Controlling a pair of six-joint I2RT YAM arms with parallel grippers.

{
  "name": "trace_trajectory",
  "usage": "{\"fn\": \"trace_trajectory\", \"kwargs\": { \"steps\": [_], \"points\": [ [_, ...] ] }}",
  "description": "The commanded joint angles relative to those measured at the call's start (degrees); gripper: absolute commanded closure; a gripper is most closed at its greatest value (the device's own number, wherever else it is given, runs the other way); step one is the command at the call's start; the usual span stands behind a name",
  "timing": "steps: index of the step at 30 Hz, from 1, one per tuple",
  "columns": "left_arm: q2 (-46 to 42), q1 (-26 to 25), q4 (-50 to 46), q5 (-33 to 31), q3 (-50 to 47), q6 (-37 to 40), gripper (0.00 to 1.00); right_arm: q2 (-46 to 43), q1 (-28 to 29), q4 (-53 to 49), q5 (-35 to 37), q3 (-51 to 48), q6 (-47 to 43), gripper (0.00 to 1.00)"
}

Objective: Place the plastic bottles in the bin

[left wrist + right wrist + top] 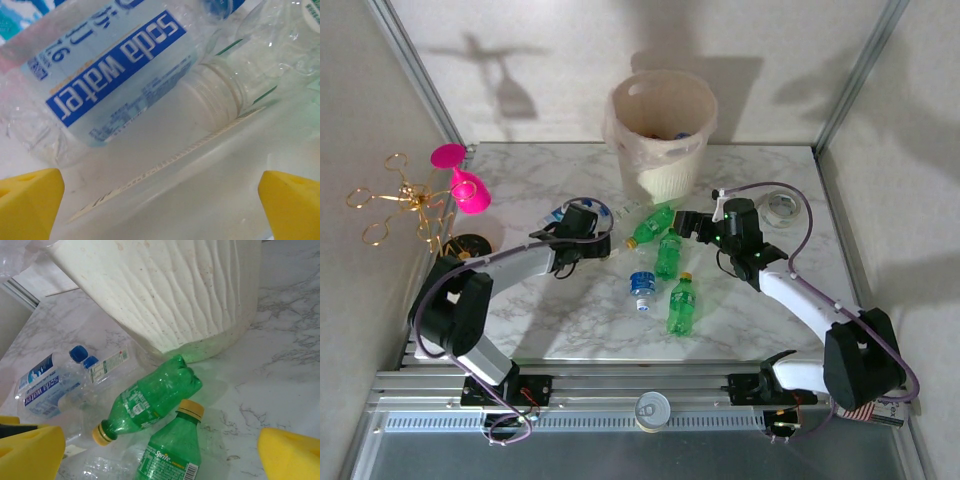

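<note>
The clear plastic bottle is next for my left gripper, which will draw back toward the base, turn in line with the bottle's body and lower around it.
The cream bin (662, 130) stands at the back middle, and its ribbed wall (175, 290) is close in the right wrist view. Three green bottles with yellow caps (653, 222) (668, 253) (682, 305) and a blue-labelled clear bottle (641, 289) lie in front of it. My left gripper (605, 245) is open; its fingers (30, 200) straddle a clear bottle body, with a "soda water" bottle (115, 75) just beyond. My right gripper (692, 225) is open above the Sprite bottle (172, 455), next to another green bottle (150, 402).
A pink goblet (465, 185) and a gold wire stand (400, 200) sit at the left edge. A clear tape ring (780, 207) lies right of the bin. A can (653, 407) rests on the front rail. Metal frame posts bound the table.
</note>
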Motion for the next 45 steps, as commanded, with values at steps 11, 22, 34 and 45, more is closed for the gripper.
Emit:
{"fn": "trace_trajectory", "kwargs": {
  "steps": [11, 22, 34, 45],
  "points": [
    [2.33, -8.58, -9.34, -2.07, -1.89, -1.39, 0.01, -1.83, 0.39, -0.02, -0.02, 1.65, -0.48, 0.01],
    [1.62, -9.63, -7.79, -0.46, -2.64, -3.92, 0.00, -2.43, 0.41, -1.03, 0.99, 1.52, -1.14, 0.01],
    [6.50, -9.62, -6.20, -5.25, 0.58, 0.52, 0.20, -4.99, 0.40, -2.39, 1.34, 1.08, -1.52, 0.01],
    [-3.48, -10.84, -4.88, -2.21, -3.59, -2.59, 0.49, -6.23, 0.43, -2.91, 0.81, 1.10, -0.66, 0.01]
  ]
}}
